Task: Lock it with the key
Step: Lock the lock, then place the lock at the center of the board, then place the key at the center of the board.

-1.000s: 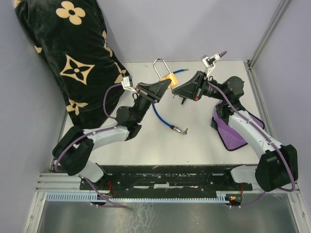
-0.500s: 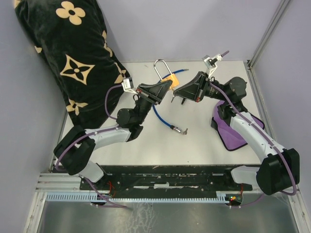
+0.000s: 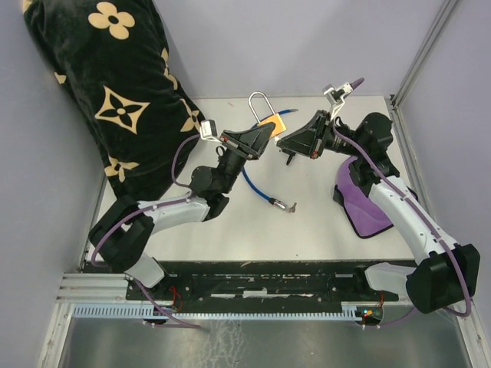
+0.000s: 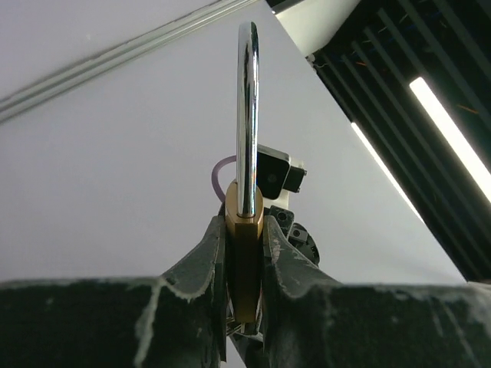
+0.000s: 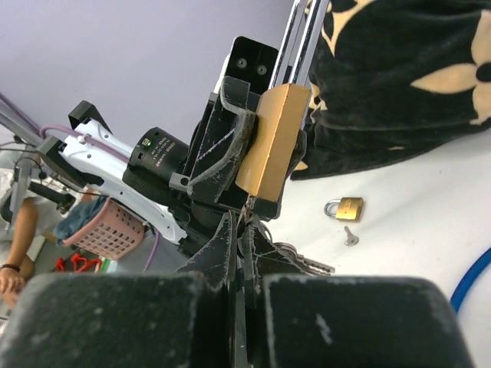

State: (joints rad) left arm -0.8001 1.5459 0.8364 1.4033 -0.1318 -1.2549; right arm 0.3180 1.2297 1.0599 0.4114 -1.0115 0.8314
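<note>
My left gripper holds the padlock and will next bring it back and down, then let go of it on the clear tabletop (image 3: pixel 238 220) beside the blue cable lock.
My left gripper (image 3: pixel 263 132) is shut on the brass padlock (image 3: pixel 266 123) and holds it above the table, its steel shackle (image 3: pixel 259 104) pointing to the far side. The left wrist view shows the lock body (image 4: pixel 244 264) clamped between my fingers, the shackle (image 4: pixel 246 115) rising above. My right gripper (image 3: pixel 282 142) is shut on a key (image 5: pixel 247 218), its tip at the bottom of the padlock (image 5: pixel 272 146). More keys on a ring (image 5: pixel 303 263) hang under my right fingers.
A second small padlock (image 5: pixel 344 207) and a loose key (image 5: pixel 350 235) lie on the table. A blue cable lock (image 3: pixel 259 188) lies across the middle. A black patterned pillow (image 3: pixel 115 84) fills the far left. A purple cloth (image 3: pixel 360 199) lies at the right.
Both grippers have shifted slightly to the right and a little farther back, still holding padlock and key together.
</note>
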